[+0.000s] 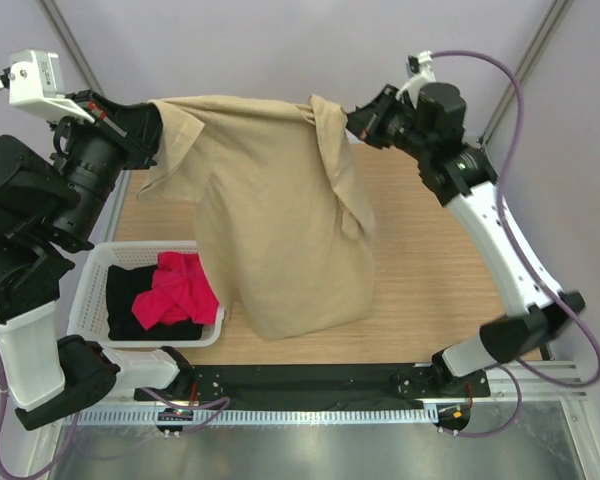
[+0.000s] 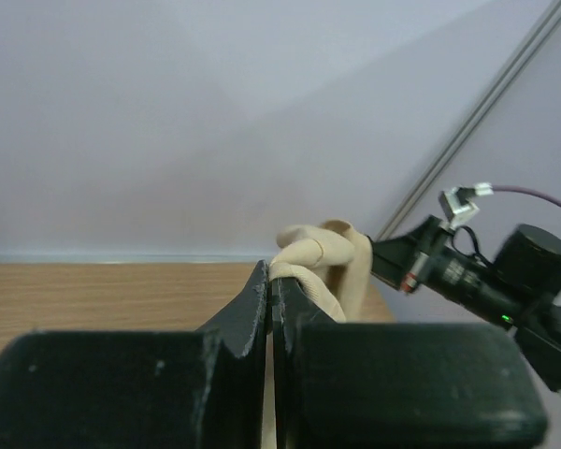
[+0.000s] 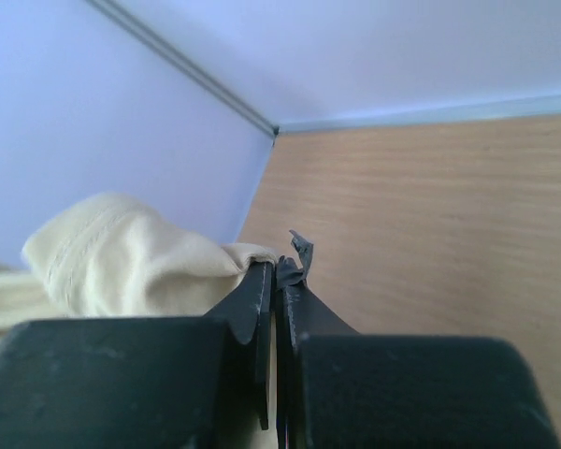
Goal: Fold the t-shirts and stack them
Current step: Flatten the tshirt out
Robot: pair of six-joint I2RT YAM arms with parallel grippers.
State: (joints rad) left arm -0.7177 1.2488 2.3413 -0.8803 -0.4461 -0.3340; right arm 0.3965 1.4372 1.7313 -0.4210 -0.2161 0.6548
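Note:
I will carry the shirt's edge with my right gripper to the bare tabletop below it and to its right in the top view, then lower and release it.
A large tan t-shirt (image 1: 280,220) hangs stretched in the air between my two arms, its lower part reaching the wooden table. My left gripper (image 1: 152,122) is shut on the shirt's upper left edge; the left wrist view shows bunched tan cloth (image 2: 318,257) pinched at the gripper (image 2: 269,276). My right gripper (image 1: 352,118) is shut on the upper right edge, and tan fabric (image 3: 122,267) bulges beside the gripper (image 3: 276,271). A red-pink t-shirt (image 1: 175,290) lies on a black t-shirt (image 1: 130,305) in the basket.
A white slotted basket (image 1: 90,290) stands at the near left of the wooden table (image 1: 430,260). Grey walls close in at the back and sides. A black rail (image 1: 310,382) runs along the near edge.

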